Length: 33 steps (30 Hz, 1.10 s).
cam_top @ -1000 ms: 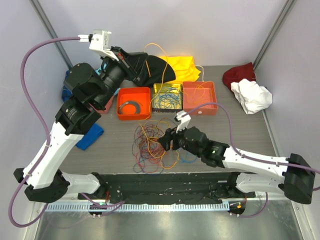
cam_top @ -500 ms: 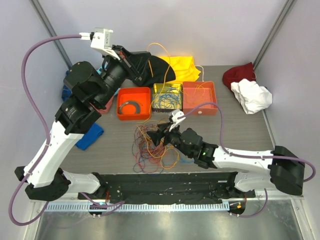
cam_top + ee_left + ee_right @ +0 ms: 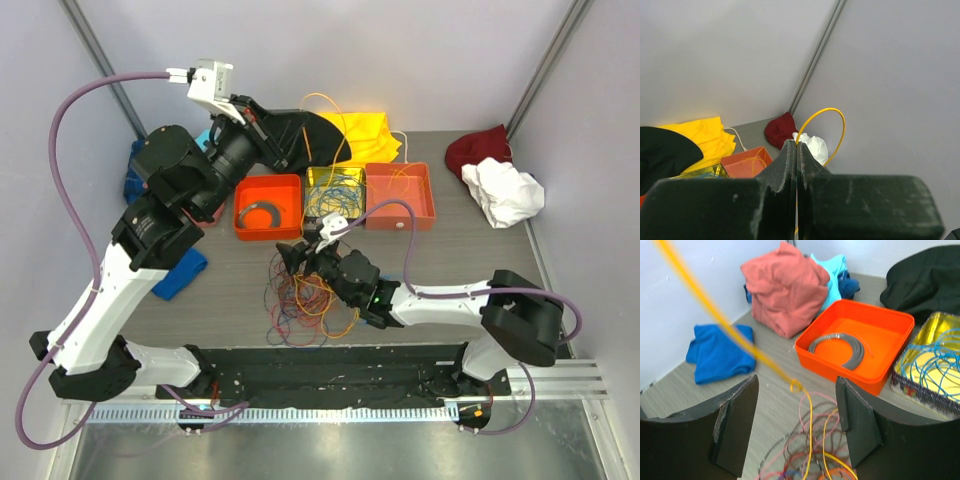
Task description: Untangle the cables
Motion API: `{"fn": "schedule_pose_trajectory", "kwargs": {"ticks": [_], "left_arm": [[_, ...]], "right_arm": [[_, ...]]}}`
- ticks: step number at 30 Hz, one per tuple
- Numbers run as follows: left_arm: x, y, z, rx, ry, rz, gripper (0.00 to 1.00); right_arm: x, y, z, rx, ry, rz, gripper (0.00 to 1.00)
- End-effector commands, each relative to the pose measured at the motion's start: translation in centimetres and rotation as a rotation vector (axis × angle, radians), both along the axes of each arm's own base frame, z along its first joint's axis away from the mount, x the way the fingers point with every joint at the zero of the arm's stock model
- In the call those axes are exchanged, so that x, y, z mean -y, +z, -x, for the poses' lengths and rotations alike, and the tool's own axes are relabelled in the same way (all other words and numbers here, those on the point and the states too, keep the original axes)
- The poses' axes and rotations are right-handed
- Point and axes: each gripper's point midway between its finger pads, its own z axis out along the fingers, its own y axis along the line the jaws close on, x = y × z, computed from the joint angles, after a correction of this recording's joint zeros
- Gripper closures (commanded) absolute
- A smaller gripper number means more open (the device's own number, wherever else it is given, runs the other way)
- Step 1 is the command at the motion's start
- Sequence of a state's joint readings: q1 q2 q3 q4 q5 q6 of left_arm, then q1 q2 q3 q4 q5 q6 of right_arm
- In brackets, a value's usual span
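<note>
I should next move my right gripper a little toward the slack yellow cable (image 3: 740, 337) and close it near the small kink, because the cable already runs ahead between the gripper's open fingers.
A tangle of thin cables (image 3: 305, 300), red, orange, blue and purple, lies on the table near the front middle. My left gripper (image 3: 290, 135) is raised at the back and shut on a yellow-orange cable (image 3: 837, 117). The cable loops above the fingertips (image 3: 790, 150) and runs down toward the tangle. My right gripper (image 3: 297, 255) is open over the far edge of the tangle. In the right wrist view the slack yellow cable (image 3: 740, 337) passes between its fingers (image 3: 735, 420) with a small kink (image 3: 796, 385), touching neither finger.
An orange tray (image 3: 240, 225) holds a grey coiled ring (image 3: 837, 342). A gold tray (image 3: 312, 178) holds blue cables. A second orange tray (image 3: 400, 195) stands to its right. Black (image 3: 320, 135), yellow (image 3: 370, 135), red (image 3: 478, 150), white (image 3: 505, 190), blue (image 3: 180, 272) and pink (image 3: 785, 287) cloths lie around.
My right arm has reached left and farther out, bringing the open gripper over the tangle's far edge. My left gripper has shifted slightly right with the cable.
</note>
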<state>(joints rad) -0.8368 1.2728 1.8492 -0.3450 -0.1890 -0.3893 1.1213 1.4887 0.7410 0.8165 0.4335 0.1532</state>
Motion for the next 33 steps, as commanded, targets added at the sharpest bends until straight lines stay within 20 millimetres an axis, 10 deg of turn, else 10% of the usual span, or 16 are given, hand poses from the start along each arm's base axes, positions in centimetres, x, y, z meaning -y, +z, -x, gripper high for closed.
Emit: {"fn": "schedule_pose_trajectory", "kwargs": {"ticks": [1, 6, 10, 13, 21, 33], "left_arm": [[-0.7, 2.2, 1.5, 0.036, -0.022, 0.046, 1.00], [-1.3, 2.1, 1.8, 0.031, -0.011, 0.041, 1.00], [-2.5, 1.9, 1.9, 0.037, 0.029, 0.034, 1.00], [-3.6, 1.6, 1.8, 0.038, 0.073, 0.036, 1.00], [-6.4, -2.8, 1.0, -0.008, 0.213, 0.049, 0.99], [-7.1, -18.8, -0.8, -0.267, 0.342, -0.067, 0.93]], "right_arm": [[-0.3, 4.3, -1.7, 0.092, -0.085, -0.146, 0.29], [-0.5, 5.0, -2.7, 0.098, -0.115, -0.165, 0.53], [1.7, 6.9, -2.7, 0.099, -0.180, -0.182, 0.99], [4.1, 8.7, -3.0, 0.106, -0.265, -0.152, 0.99], [13.7, 22.1, -3.1, 0.172, -0.495, -0.147, 0.99], [21.9, 31.3, -5.9, 0.201, -0.730, -0.139, 0.99]]}}
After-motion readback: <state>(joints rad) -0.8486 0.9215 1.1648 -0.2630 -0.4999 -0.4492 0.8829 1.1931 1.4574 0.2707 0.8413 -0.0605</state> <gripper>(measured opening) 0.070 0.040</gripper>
